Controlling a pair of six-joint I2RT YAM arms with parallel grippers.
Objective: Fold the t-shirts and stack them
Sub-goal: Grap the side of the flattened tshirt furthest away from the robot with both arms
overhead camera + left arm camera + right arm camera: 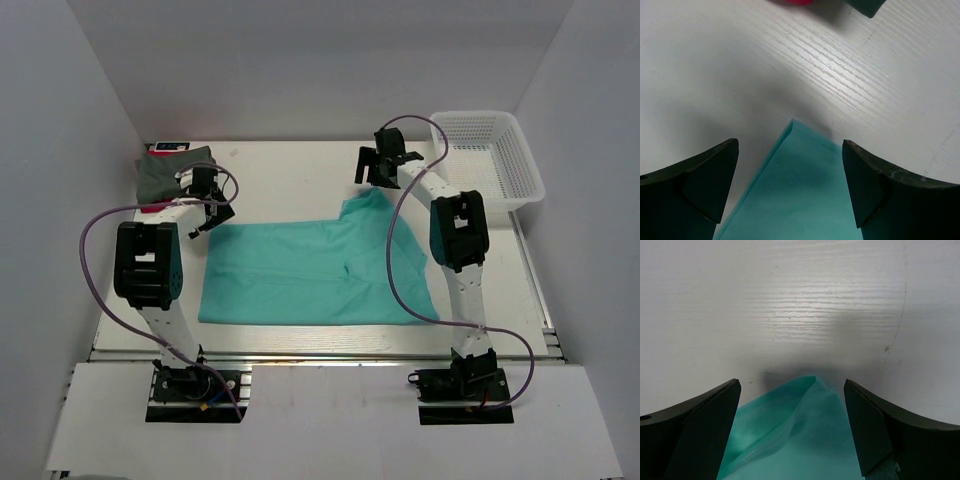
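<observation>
Next, the left gripper moves down onto the teal t-shirt's far corner (pixel 217 229) (pixel 799 136) by the folded pile and closes, since that corner lies just below it between its open fingers.
A teal t-shirt (pixel 300 275) lies spread flat across the middle of the table, one part reaching up toward the back right. My left gripper (pixel 207 214) hovers over its back left corner. In the left wrist view that corner (pixel 800 195) lies on the table between the wide-apart fingers of the open left gripper (pixel 790 175), with nothing gripped. My right gripper (pixel 378 166) is over the shirt's back right tip. The hemmed tip (pixel 805 440) lies between the jaws of the open right gripper (pixel 792 420). A folded dark grey-green t-shirt (pixel 172 171) rests at the back left on something red (pixel 170 147).
A white mesh basket (pixel 492 160) stands at the back right corner, beside the right arm. White walls close in both sides of the table. The folded pile sits just behind the left gripper, its red (pixel 792 1) and dark (pixel 867 5) edges showing in the left wrist view.
</observation>
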